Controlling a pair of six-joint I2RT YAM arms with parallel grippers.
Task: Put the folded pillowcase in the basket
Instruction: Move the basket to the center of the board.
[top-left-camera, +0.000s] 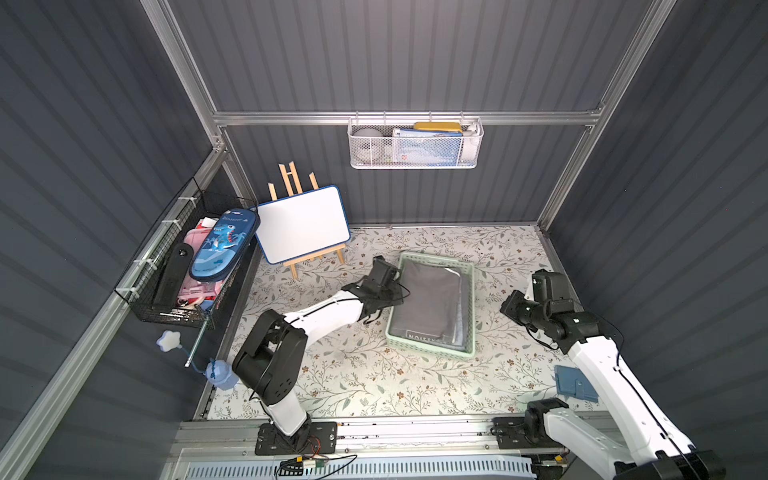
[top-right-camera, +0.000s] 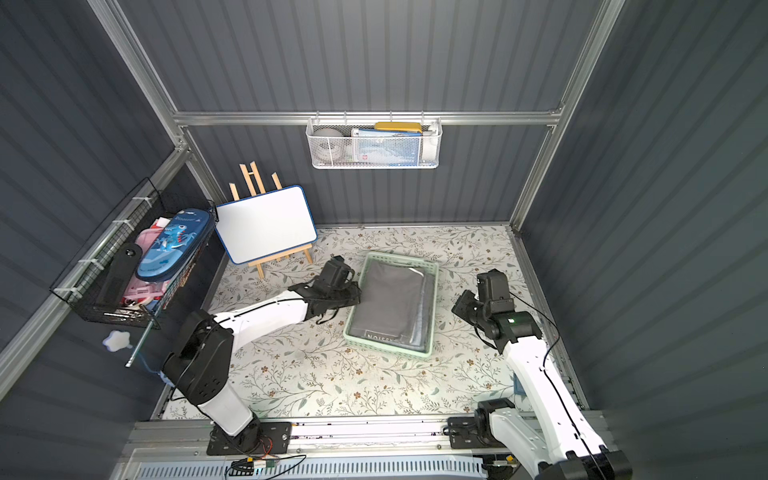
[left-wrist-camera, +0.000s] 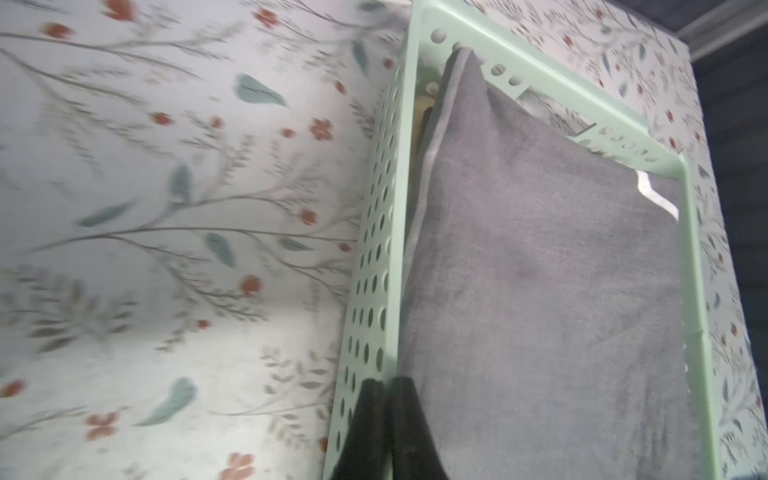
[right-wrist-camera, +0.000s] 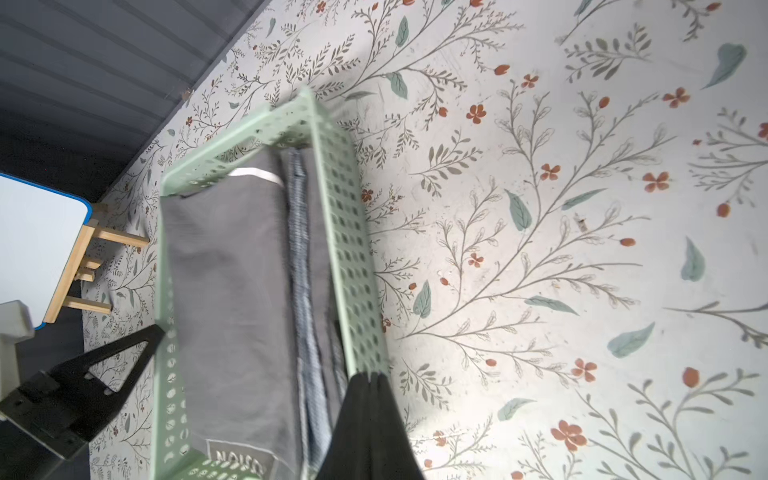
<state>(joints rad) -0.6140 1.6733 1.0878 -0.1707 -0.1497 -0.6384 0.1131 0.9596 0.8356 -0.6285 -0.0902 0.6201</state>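
The basket stands at an angle to the table's far edge, so my left gripper will pull the basket's pinched rim (top-left-camera: 392, 315) outward and toward the whiteboard easel, then let it go.
The pale mint-green basket (top-left-camera: 428, 348) (top-right-camera: 386, 348) stands in the middle of the floral table. The grey folded pillowcase (top-left-camera: 428, 297) (top-right-camera: 392, 297) (left-wrist-camera: 540, 291) (right-wrist-camera: 228, 291) lies flat inside it, beside a blue-grey striped cloth (right-wrist-camera: 299, 270). My left gripper (top-left-camera: 400, 291) (top-right-camera: 360, 294) (left-wrist-camera: 388, 382) is shut, its tips at the basket's left rim (left-wrist-camera: 397, 249). Whether it pinches that rim I cannot tell. My right gripper (top-left-camera: 506, 311) (top-right-camera: 457, 306) (right-wrist-camera: 374, 376) is shut and empty, hanging just right of the basket's perforated right wall (right-wrist-camera: 349, 249).
A whiteboard on a wooden easel (top-left-camera: 303, 224) stands at the back left. A black wire basket (top-left-camera: 187, 270) with a pencil case hangs on the left wall, a white mesh basket (top-left-camera: 415, 143) on the back wall. A flat blue thing (top-left-camera: 575, 382) lies front right.
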